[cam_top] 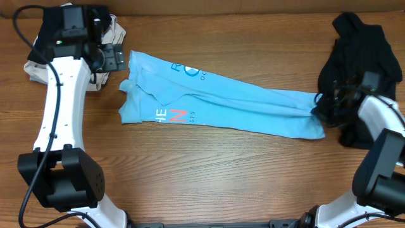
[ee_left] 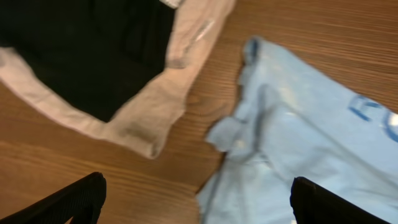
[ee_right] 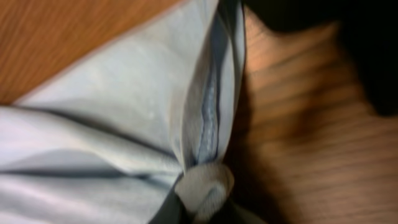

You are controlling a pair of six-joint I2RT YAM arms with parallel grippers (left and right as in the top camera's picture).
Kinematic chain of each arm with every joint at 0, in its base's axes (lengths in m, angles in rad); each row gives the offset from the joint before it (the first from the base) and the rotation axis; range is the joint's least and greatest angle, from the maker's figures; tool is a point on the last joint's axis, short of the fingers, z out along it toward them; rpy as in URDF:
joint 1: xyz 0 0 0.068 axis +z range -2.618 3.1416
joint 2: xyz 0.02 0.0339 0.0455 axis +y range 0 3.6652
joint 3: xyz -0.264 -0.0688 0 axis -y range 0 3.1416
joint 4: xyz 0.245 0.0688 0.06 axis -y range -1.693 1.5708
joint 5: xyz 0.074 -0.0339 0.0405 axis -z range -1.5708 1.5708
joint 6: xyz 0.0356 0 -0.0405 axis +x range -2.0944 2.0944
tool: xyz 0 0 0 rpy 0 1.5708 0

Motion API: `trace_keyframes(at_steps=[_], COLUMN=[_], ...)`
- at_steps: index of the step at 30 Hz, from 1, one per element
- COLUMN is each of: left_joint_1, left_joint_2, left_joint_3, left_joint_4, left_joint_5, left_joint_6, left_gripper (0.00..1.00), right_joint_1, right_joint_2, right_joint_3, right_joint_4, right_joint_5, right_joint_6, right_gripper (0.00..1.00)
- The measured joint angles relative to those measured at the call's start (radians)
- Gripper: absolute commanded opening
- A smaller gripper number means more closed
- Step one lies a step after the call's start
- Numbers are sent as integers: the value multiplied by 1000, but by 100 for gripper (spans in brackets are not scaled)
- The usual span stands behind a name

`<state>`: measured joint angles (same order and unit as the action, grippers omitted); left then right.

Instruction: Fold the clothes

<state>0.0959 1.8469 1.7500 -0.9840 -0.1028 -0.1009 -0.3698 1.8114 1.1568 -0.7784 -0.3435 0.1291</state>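
The T-shirt's lettering lies left of my right gripper in the overhead view. The T-shirt's end goes up and across onto it next, where my right gripper releases it, folding the long T-shirt.
A light blue T-shirt point(cam_top: 228, 101) with white and pink lettering lies stretched in a long band across the table. My left gripper point(cam_top: 116, 58) is open and empty just above the shirt's top left corner. In the left wrist view the open fingers point(ee_left: 199, 211) straddle the shirt's edge point(ee_left: 298, 130) and bare wood. My right gripper point(cam_top: 319, 106) is shut on the shirt's right end. In the right wrist view the blue fabric point(ee_right: 124, 124) is bunched between the fingers point(ee_right: 202, 190). A black top point(cam_top: 361, 57) lies crumpled at the right, behind my right arm.
A pile of beige and black clothes point(cam_top: 38, 66) lies at the far left under my left arm; it also shows in the left wrist view point(ee_left: 93, 68). Bare wooden table point(cam_top: 209, 171) runs along the front.
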Motion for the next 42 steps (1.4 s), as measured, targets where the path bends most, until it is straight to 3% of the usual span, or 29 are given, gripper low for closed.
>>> trace_keyframes(at_steps=[9, 16, 29, 42], left_joint_1=[27, 27, 27, 27], left_joint_2=[0, 0, 0, 0], left_joint_3=[0, 0, 0, 0], left_joint_4=[-71, -97, -101, -101], left_joint_5=[-6, -4, 23, 50], left_joint_6=[0, 0, 0, 0], left_gripper=[100, 100, 100, 100], right_joint_1=[-51, 56, 461, 714], right_joint_2=[-19, -27, -5, 160], right_joint_3=[321, 381, 381, 381], right_joint_4=[-344, -393, -254, -3], right_joint_5=[-38, -42, 1, 11], right_joint_6=[-107, -137, -26, 124], right_gripper=[4, 4, 5, 9])
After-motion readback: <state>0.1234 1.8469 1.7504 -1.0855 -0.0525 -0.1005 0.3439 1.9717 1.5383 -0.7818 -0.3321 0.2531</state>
